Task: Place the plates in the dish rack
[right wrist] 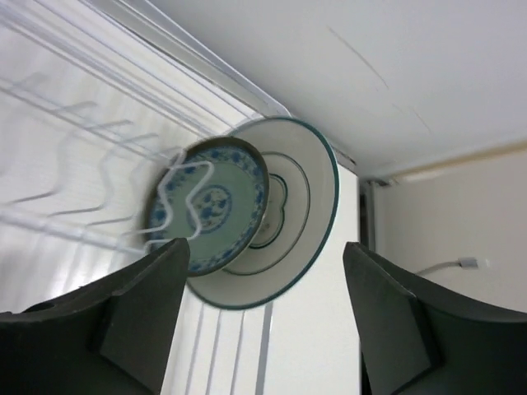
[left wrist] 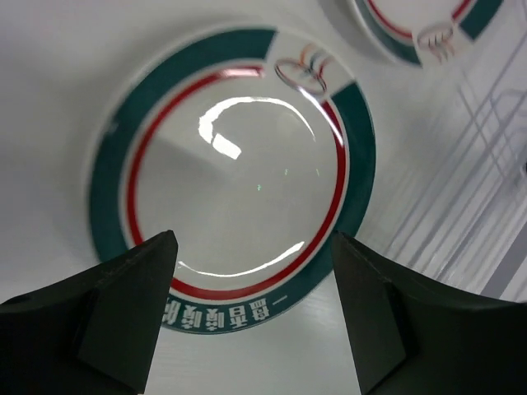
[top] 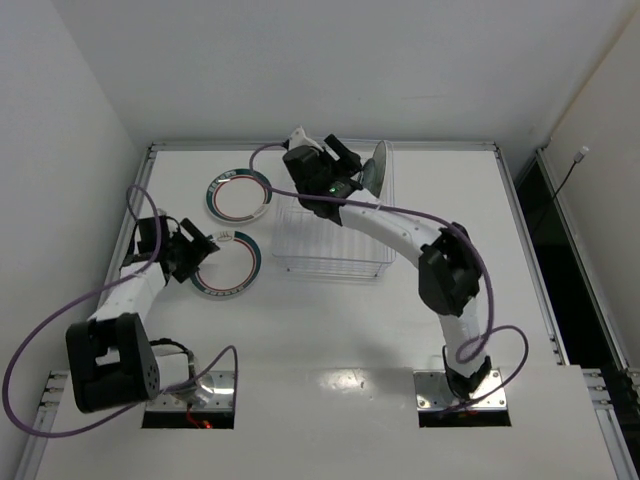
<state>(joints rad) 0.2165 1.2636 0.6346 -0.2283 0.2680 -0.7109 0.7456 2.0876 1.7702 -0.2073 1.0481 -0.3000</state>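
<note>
The near plate comes next: my left gripper shifts away from the rack (top: pixel 335 250), then goes back and down onto the plate's rim by the lettering.
Two white plates with teal rims and red rings lie flat on the table, one farther back (top: pixel 238 196) and one nearer (top: pixel 228 265). My left gripper (top: pixel 200 247) is open and empty over the near plate's left edge. In the left wrist view the near plate (left wrist: pixel 239 181) lies between and beyond my open fingers, my left gripper (left wrist: pixel 255 276) above its rim. The clear dish rack (top: pixel 335 250) stands at centre. A small teal-patterned plate (right wrist: pixel 210 206) and a green-rimmed white plate (right wrist: pixel 296 222) stand upright in it. My right gripper (top: pixel 352 172) (right wrist: pixel 263 280) is open and empty beside them.
The far teal-rimmed plate (left wrist: pixel 420 25) shows at the top right of the left wrist view, with the rack wall (left wrist: pixel 494 123) to the right. The rack's clear ribs (right wrist: pixel 82 148) run left of the standing plates. White walls enclose the table.
</note>
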